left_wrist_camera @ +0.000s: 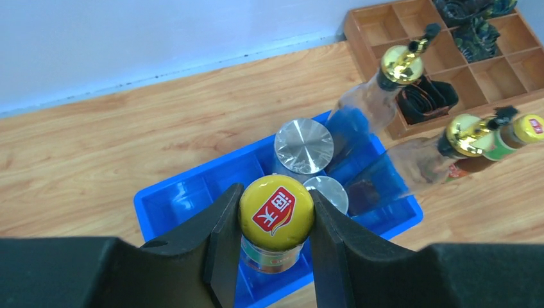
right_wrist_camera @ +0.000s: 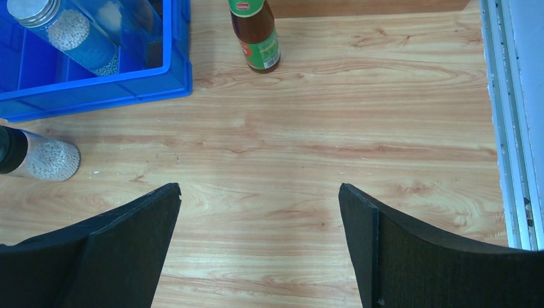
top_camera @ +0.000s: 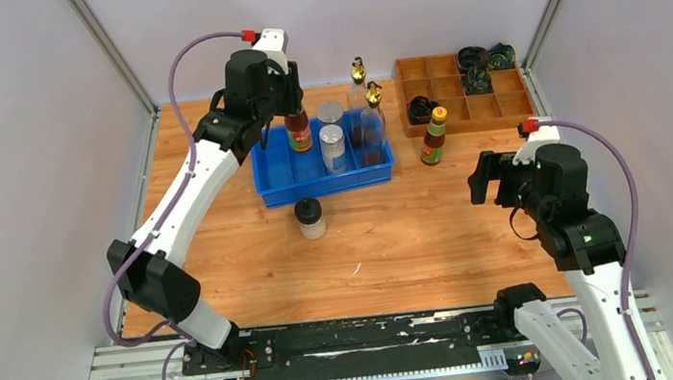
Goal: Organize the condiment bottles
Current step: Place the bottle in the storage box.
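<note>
The left gripper lowers toward the far end of the slot (left_wrist_camera: 240,181) next, then releases the yellow cap there, since the slot beside the silver-lidded shakers stands empty.
My left gripper (top_camera: 290,108) is shut on the yellow cap (left_wrist_camera: 276,212) of a red-labelled sauce bottle (top_camera: 299,134), held upright over the left part of the blue bin (top_camera: 275,194). Whether its base touches the bin floor does not show. Two silver-lidded shakers (top_camera: 330,111) (top_camera: 332,147) and two gold-spouted cruets (top_camera: 358,71) (top_camera: 372,94) stand in the bin. A second sauce bottle (top_camera: 434,136) stands on the table right of the bin. A black-capped jar (top_camera: 310,218) stands in front of it. My right gripper (top_camera: 491,179) hangs open over bare wood (right_wrist_camera: 260,199), holding nothing.
A wooden divided tray (top_camera: 468,111) sits at the back right with dark coiled items (top_camera: 473,58) in some cells. White walls and metal posts close in the table. In the right wrist view a metal rail (right_wrist_camera: 513,128) runs along the right table edge.
</note>
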You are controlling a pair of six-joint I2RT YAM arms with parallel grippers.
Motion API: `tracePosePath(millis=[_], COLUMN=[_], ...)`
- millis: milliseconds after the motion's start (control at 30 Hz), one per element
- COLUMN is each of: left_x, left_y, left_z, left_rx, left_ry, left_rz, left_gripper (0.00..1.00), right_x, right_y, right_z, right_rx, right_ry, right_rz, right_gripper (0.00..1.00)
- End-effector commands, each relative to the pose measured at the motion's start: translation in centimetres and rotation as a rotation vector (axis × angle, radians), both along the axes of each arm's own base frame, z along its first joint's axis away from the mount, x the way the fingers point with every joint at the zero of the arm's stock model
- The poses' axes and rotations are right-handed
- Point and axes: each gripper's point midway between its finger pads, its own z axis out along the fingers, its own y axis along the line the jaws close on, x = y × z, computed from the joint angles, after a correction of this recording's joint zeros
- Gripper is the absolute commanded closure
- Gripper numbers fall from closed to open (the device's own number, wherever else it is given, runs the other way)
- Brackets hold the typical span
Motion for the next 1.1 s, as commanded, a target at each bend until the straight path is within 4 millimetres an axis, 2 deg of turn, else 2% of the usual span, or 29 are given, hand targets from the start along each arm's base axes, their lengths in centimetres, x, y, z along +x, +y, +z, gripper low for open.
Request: tracePosePath(millis=[0, 233, 600, 867, 1067], left_x=[2.6, 6.4, 10.6, 11.2, 10.5], left_y=[-0.6, -0.5, -0.2, 0.9, 1.8], left_z=[1.8, -2.9, -6.0, -6.7, -8.7], left_rx=[-0.095, -0.086, -0.083, -0.088, -0.072], left_ry=[-0.092, -0.053, -0.082, -0.152, -0.166], left_rz=[-0.029, -0.012, 0.013, 0.048, 0.075], left_gripper=[0.76, 0.77, 0.78, 0.79, 0.79], right_x=[0.5, 0.9, 1.7, 2.0, 2.3], right_y=[0.1, 0.2, 0.5, 0.7, 0.9], right_z=[0.8, 0.2, -0.9, -1.9, -2.6], right_rx=[0.016, 0.014, 0.027, 0.031, 0.038], right_ry=[-0.019, -0.006, 0.016, 0.036, 0.046], right_rz=[0.0, 0.002, 0.009, 0.015, 0.02], right_gripper=[0.0, 0.0, 0.0, 0.0, 0.0])
